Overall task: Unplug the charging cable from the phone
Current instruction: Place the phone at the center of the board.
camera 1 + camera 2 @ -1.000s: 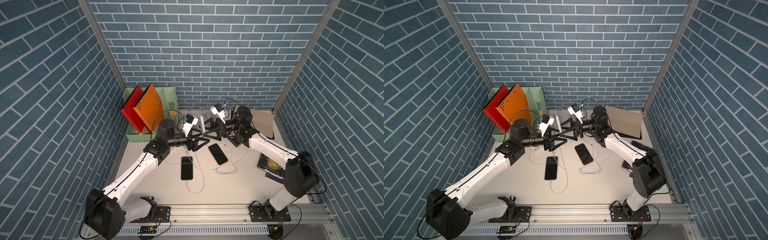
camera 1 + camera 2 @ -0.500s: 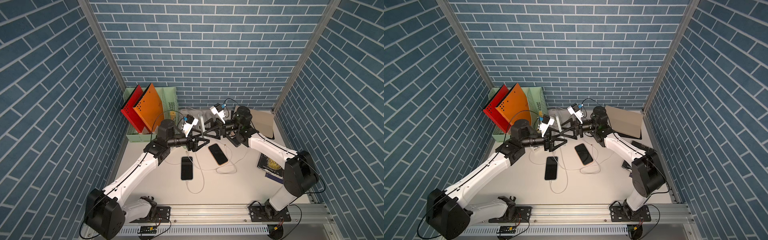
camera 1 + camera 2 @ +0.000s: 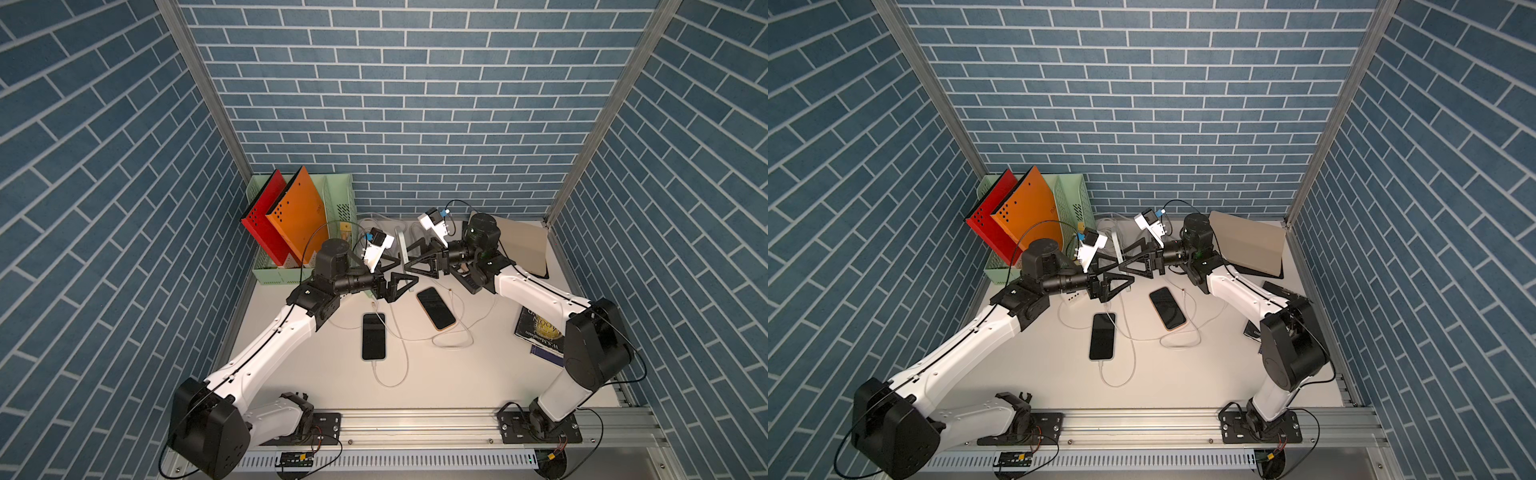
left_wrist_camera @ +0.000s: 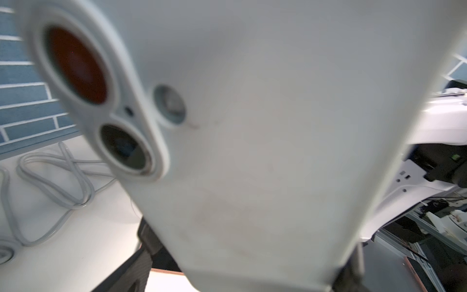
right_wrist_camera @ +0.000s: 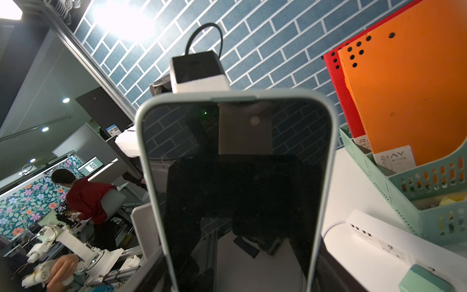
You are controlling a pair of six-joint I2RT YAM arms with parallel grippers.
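Note:
The phone needs to tip flat as my right gripper lowers onto the open gap below, between the other phones, and releases it there.
A phone in a pale green case point(image 5: 235, 177) hangs upright above the back of the table, seen edge-on in both top views point(image 3: 401, 249) point(image 3: 1115, 246). My right gripper point(image 5: 240, 273) point(image 3: 412, 259) is shut on its two long sides, with the dark screen facing that wrist camera. My left gripper point(image 4: 247, 265) point(image 3: 395, 276) is open, its fingers point(image 4: 144, 242) standing wide on either side of the phone's back point(image 4: 252, 126). No charging cable shows on the held phone. Its lower end is hidden between the right jaws.
Two more phones lie on the table, a black one point(image 3: 373, 336) with a white cable point(image 3: 390, 374) at its near end and a pink-edged one point(image 3: 436, 308). There is also a green file rack point(image 3: 286, 272), a power strip point(image 5: 379, 242), a beige board point(image 3: 523, 245) and a book point(image 3: 540, 332).
The left gripper's fingers stand wider apart than before. Both arms and the held phone keep their places.

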